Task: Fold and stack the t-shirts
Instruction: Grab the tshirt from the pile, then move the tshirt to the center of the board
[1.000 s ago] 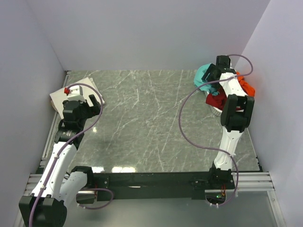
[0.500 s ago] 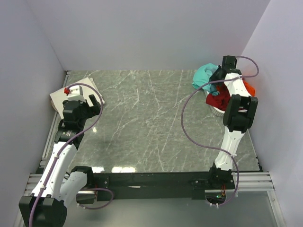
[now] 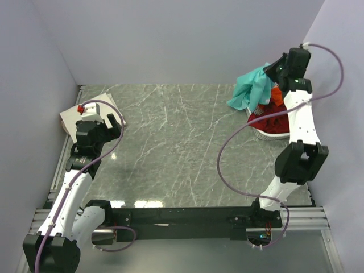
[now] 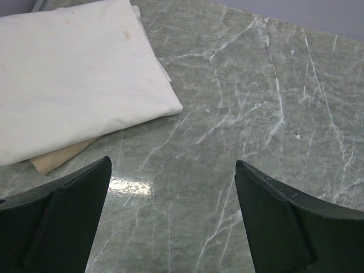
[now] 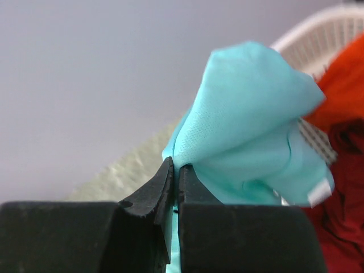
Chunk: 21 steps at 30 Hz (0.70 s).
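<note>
The middle of the table is bare, so the robot's right gripper should lift higher next, then come back and, while still up high, release the teal t-shirt (image 3: 250, 91) to fall there.
My right gripper (image 3: 274, 69) (image 5: 177, 168) is raised at the back right and shut on a fold of the teal t-shirt (image 3: 250, 91) (image 5: 250, 131), which hangs down from it over the basket's left side. An orange t-shirt (image 3: 277, 95) (image 5: 344, 85) and a dark red t-shirt (image 3: 270, 120) (image 5: 341, 227) lie in the white basket (image 3: 267, 134) (image 5: 318, 25). A folded cream t-shirt (image 3: 74, 112) (image 4: 74, 79) lies flat at the far left. My left gripper (image 3: 115, 122) (image 4: 173, 170) hovers open just right of the cream shirt, holding nothing.
Grey walls close in the marble table (image 3: 176, 148) at the back and both sides. The right arm's purple cable (image 3: 227, 153) loops out over the table's right half. A black rail (image 3: 182, 216) runs along the near edge.
My right gripper closed on the teal t-shirt in the basket and rose, pulling it up and out. The left arm stayed still.
</note>
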### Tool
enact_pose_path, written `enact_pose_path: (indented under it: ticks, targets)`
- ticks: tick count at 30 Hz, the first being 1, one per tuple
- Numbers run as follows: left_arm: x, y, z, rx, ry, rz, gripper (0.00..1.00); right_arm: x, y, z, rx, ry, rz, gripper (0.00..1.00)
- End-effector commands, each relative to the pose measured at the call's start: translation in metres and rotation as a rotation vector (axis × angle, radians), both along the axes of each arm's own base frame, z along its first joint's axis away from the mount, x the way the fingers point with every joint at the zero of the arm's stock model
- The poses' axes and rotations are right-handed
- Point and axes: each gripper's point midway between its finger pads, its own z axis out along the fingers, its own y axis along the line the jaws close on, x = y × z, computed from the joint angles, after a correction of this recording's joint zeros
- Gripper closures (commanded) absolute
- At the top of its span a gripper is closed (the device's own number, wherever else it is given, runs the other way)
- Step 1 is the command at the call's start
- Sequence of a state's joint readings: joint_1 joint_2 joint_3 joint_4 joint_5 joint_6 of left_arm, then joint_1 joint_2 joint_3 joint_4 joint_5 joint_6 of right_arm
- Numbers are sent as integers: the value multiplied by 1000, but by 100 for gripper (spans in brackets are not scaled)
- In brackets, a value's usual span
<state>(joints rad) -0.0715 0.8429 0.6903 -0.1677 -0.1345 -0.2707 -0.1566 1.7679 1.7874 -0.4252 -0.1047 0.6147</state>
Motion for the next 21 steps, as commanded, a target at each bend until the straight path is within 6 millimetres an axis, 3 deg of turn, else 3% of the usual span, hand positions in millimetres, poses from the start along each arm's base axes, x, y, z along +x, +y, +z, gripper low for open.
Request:
enact_pose_path:
  ticks: [1,2,4,5,11,13,14,21]
  targets:
    - [5,-3,13,7,-47,-21,5,-12,2,97,-9,-245,-31,100]
    - [5,-3,13,7,-47,-21,5,-17,4,118,-10,-286,-25,100]
    - [5,-2,12,7,-46,-18,4,-22,13,136,-10,-323,1,100]
    - [5,-3,14,6,-50,-19,4,-29,16,154,-17,-359,10,100]
    - [5,-4,14,3,-51,-23,4,-57,61,206,-72,-466,110,100]
    - [5,-4,14,3,-51,-24,4,-66,73,214,-91,-480,131,100]
    - [5,-5,14,0,-51,-28,4,-77,92,223,-88,-494,168,100]
    - [4,-3,14,-2,-54,-18,4,-132,149,244,-62,-516,270,100]
